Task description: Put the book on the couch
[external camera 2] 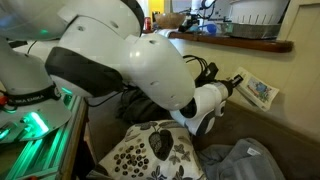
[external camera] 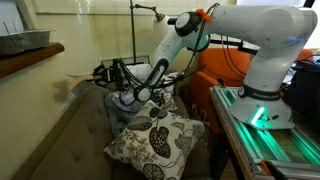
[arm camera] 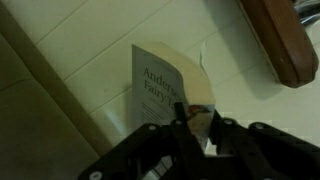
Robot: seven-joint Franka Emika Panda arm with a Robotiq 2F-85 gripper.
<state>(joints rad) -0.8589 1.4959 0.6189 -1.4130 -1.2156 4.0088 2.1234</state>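
My gripper is holding the book [external camera 2: 257, 91]. Next I will carry the book down with a turn, onto the couch [external camera 2: 285, 135] back's top edge along the wall.
My gripper [arm camera: 193, 125] is shut on the lower edge of the book [arm camera: 160, 85], a small thin book with a pale cover and printed title, held up in front of the cream wall. In an exterior view the book [external camera 2: 257, 91] sticks out from the gripper [external camera 2: 234, 86] in the air above the taupe couch [external camera 2: 285, 135]. In an exterior view the book [external camera: 74, 82] shows tan, held by the gripper [external camera: 100, 76] over the couch [external camera: 60, 140].
A leaf-patterned pillow [external camera: 155, 140] [external camera 2: 150, 155] lies on the couch below the arm. A wooden shelf [external camera: 30, 58] [external camera 2: 240, 43] [arm camera: 280, 40] runs along the wall above, with a grey tray [external camera: 22, 42] on it. An orange armchair [external camera: 225, 65] stands behind. Grey cloth [external camera 2: 240, 162] lies on the couch.
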